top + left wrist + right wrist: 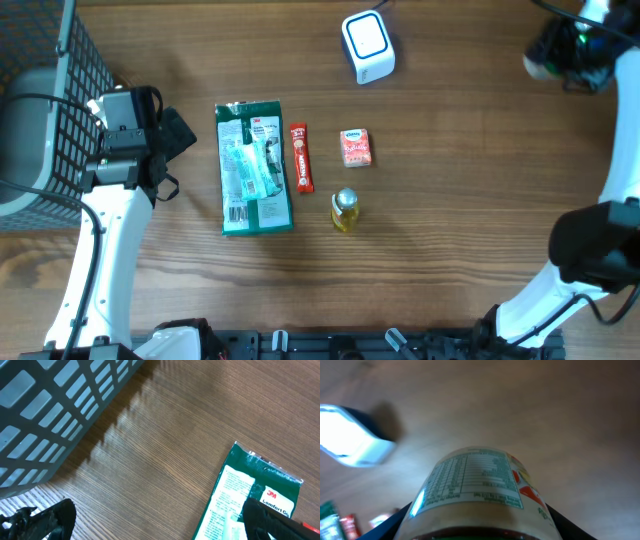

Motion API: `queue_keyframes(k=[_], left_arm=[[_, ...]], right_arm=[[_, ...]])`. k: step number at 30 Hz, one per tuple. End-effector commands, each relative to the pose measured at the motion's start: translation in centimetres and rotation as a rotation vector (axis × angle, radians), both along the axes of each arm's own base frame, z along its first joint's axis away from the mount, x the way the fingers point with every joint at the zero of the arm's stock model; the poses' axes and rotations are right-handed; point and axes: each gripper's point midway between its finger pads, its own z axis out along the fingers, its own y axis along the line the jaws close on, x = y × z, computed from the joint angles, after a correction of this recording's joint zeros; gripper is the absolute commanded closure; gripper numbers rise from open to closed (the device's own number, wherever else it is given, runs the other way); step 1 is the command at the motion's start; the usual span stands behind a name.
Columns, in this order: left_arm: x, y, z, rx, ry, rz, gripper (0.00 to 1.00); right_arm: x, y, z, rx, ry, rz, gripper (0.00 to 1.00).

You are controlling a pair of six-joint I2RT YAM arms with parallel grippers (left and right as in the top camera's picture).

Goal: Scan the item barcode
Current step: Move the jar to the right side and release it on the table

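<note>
The right gripper moves back and down next, lowers the jar onto the bare wood [552, 178] beside its own arm and releases it there, since that spot is empty.
My right gripper [562, 52] is raised at the table's far right corner, shut on a jar [475, 487] with a pale label. The label's nutrition table faces the wrist camera, and I see no barcode. Dark fingers [395, 522] press the jar from both sides. The white scanner [368, 46] with a lit blue-white face stands at the back centre, left of the jar; it also shows as the scanner [351, 435] in the right wrist view. My left gripper [176, 158] hovers open over bare wood beside a green 3M packet [254, 167], holding nothing.
A grey mesh basket [40, 110] stands at the left edge, close behind the left arm. A red stick sachet [301, 157], a small pink box [356, 148] and a little bottle of yellow liquid [344, 210] lie mid-table right of the packet [250, 495].
</note>
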Motion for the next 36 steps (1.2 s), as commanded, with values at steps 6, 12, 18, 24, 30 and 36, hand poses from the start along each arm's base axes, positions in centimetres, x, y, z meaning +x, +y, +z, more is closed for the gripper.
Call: queue_keyframes(k=[6, 12, 18, 24, 30, 36], left_arm=[[0.1, 0.4, 0.5, 0.018, -0.008, 0.004, 0.0], [0.1, 0.4, 0.5, 0.018, -0.009, 0.004, 0.0], [0.1, 0.4, 0.5, 0.018, -0.008, 0.004, 0.0], [0.1, 0.4, 0.5, 0.018, -0.008, 0.004, 0.0], [0.1, 0.4, 0.5, 0.018, -0.008, 0.004, 0.0], [0.1, 0.4, 0.5, 0.018, -0.008, 0.004, 0.0]], right_arm=[[-6.2, -5.5, -12.1, 0.059, 0.259, -0.231, 0.96], [-9.8, -7.8, -16.4, 0.058, 0.333, -0.369, 0.96], [-10.8, -7.9, -18.1, 0.082, 0.347, -0.422, 0.88], [-10.9, -7.9, -18.5, 0.082, 0.343, -0.423, 0.24], [-10.7, -8.2, -17.3, 0.066, 0.335, -0.424, 0.02], [-9.8, -9.0, -10.4, 0.018, 0.259, -0.424, 0.04]])
